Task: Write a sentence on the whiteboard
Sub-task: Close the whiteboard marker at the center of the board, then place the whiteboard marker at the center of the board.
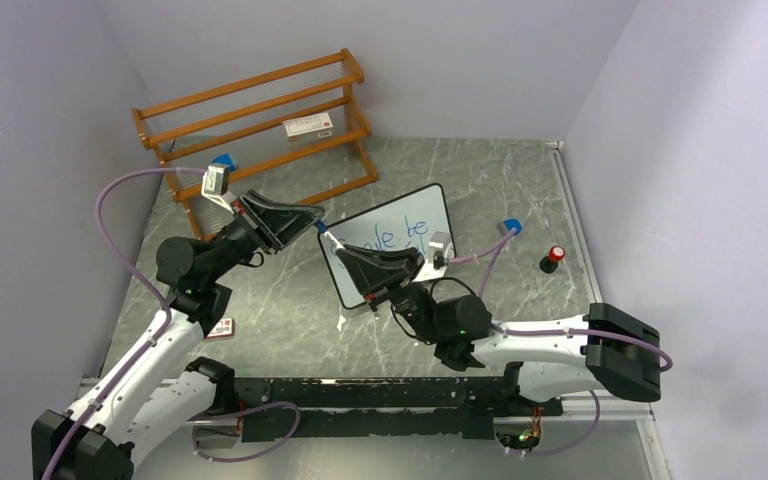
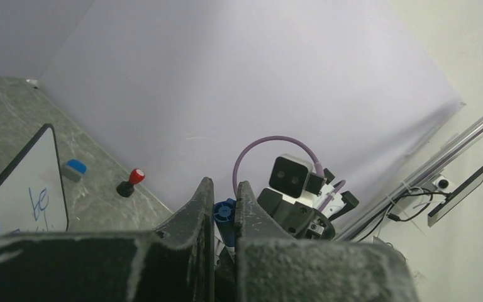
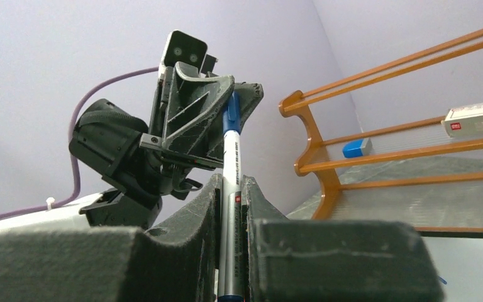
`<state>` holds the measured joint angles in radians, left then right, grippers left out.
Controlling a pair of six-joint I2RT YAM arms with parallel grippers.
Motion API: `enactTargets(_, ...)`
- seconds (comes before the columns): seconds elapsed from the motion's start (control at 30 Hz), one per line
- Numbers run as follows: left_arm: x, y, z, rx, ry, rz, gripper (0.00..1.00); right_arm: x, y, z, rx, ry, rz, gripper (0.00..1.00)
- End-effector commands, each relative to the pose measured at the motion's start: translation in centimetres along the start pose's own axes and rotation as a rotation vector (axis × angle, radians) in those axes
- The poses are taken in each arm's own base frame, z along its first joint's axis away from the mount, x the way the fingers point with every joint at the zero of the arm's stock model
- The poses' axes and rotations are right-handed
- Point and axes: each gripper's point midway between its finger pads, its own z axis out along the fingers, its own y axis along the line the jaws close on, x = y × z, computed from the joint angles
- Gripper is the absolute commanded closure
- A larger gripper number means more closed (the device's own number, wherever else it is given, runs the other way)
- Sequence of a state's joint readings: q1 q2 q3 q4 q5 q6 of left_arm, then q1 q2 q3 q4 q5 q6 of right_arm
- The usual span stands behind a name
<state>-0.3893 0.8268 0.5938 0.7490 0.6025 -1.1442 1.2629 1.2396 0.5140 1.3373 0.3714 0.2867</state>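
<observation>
The marker (image 1: 328, 238) is capped. So my right gripper swings to the right in the top view and down next, releasing it on the tabletop beside the whiteboard.
The whiteboard (image 1: 415, 215) lies tilted on the grey table, also at the left edge of the left wrist view (image 2: 22, 182). The sentence (image 1: 405, 232) shows blue words "Smile be"; its lower part is hidden behind my right gripper. A white marker (image 1: 328, 238) with a blue cap (image 3: 229, 119) spans between both grippers above the board's left corner. My right gripper (image 1: 340, 252) (image 3: 229, 184) is shut on the marker's barrel (image 3: 229, 214). My left gripper (image 1: 317, 219) (image 2: 224, 190) is shut on the blue cap (image 2: 225, 211).
A wooden rack (image 1: 260, 105) stands at the back left with a white box (image 1: 307, 126) and a blue block (image 1: 223, 160). A blue item (image 1: 511, 226) and a red-topped black knob (image 1: 552, 258) lie right of the board. A small card (image 1: 220, 327) lies near the left arm.
</observation>
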Motion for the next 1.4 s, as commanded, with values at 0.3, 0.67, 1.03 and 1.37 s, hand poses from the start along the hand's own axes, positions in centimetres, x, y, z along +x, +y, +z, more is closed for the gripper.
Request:
enactTargets(0.3, 4.4, -1.5, -0.7, 0.069, 0.041, -0.077, 0.95, -1.4, -0.3, 1.4, 0.031, -0.036, 0.055, 1.0)
enactTargets(0.67, 9.3, -1.1, -1.0, 0.063, 0.105, -0.109, 0.95, -1.2, -1.7, 1.6, 0.066, -0.002, 0.068, 1.0)
enactTargets(1.03, 6.2, 3.9, -1.1, -0.267, -0.006, 0.075, 0.67, -1.8, -6.7, -0.8, 0.226, 0.1, -0.038, 1.0)
enactTargets(1.37, 1.9, 6.0, -3.6, -0.552, -0.03, 0.347, 0.48, -2.6, -14.2, -5.4, 0.538, 0.256, -0.155, 1.0)
